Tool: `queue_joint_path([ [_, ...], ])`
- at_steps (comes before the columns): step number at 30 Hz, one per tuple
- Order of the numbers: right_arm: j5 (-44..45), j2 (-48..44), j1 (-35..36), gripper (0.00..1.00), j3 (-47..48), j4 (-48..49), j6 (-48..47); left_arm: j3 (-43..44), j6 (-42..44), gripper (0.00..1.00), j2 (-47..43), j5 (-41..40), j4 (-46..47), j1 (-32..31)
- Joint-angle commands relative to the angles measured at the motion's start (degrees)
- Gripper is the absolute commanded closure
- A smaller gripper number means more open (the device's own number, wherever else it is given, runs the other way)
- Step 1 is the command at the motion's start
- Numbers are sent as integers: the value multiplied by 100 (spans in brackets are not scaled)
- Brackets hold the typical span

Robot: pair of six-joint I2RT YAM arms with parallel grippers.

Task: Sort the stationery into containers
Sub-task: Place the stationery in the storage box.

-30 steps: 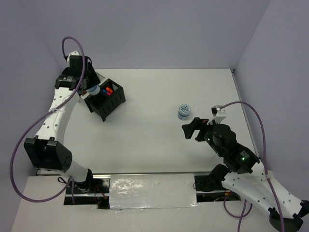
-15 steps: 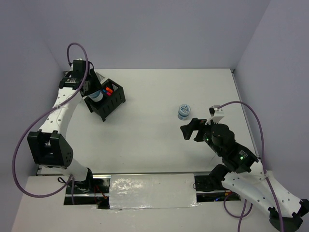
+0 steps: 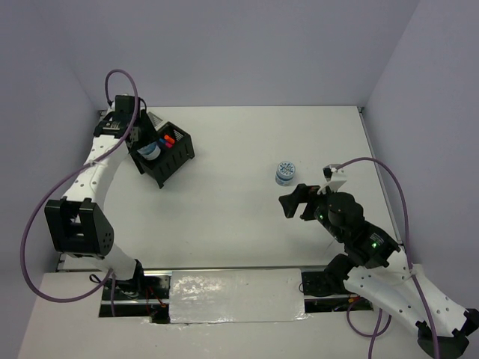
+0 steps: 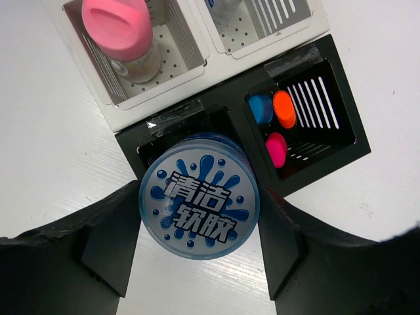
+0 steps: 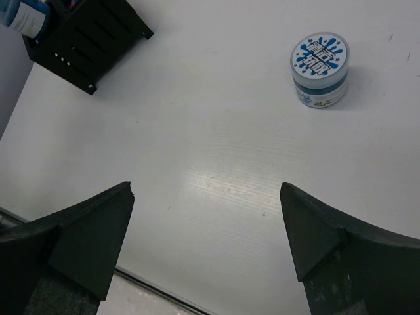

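Note:
My left gripper holds the tin over the organiser's section empty of marker caps and needs to lower it a little, then open to release it.
My left gripper [image 3: 150, 149] is shut on a round blue-white tin [image 4: 199, 197] and holds it over the near-left compartment of the black mesh organiser [image 4: 328, 141]. The tin's bottom is hidden, so I cannot tell whether it rests inside. Blue [image 4: 260, 108], orange [image 4: 284, 109] and pink [image 4: 276, 149] marker caps stand in the neighbouring compartment. A bottle with a pink cap [image 4: 118, 27] stands in a compartment of a light-grey basket [image 4: 190, 42]. A second tin [image 3: 284, 172] stands on the table, also in the right wrist view [image 5: 319, 69]. My right gripper [image 3: 293, 200] is open and empty, near that tin.
A second light-grey compartment [image 4: 289, 23] sits beside the first, behind the organiser [image 3: 168, 155]. The organiser stands at the far left by the left wall. The right wall runs along the table's right edge [image 3: 378, 172].
My left gripper has moved down with the tin over the organiser compartment. My right gripper has edged a little to the left.

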Motion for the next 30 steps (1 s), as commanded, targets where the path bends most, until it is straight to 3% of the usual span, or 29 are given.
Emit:
queue_joint_path([
  [1,-13,-47,-19,0,18,256,-98,94,-80,96,29,-106,232,37],
  [10,-21,-30,-28,0,27,256,-80,94,-19,88,152,34,241,37],
  [14,-21,-12,-19,0,54,256,-98,147,8,79,284,61,223,28],
  [17,-12,5,-19,0,45,274,-115,147,25,66,345,87,240,20],
  [20,-4,67,-28,0,28,300,-115,182,25,48,442,52,197,2],
  [21,-4,93,-19,0,19,309,-124,191,16,38,459,9,171,-15],
  [24,5,181,-28,0,-17,379,-133,226,-1,22,504,-45,109,-33],
  [26,40,242,-19,0,-25,423,-151,217,-1,18,469,-80,118,-59],
  [27,49,356,-19,0,-25,441,-159,217,-19,1,451,-88,100,-59],
  [30,136,742,-28,0,19,441,-160,235,8,1,381,-71,109,-68],
])
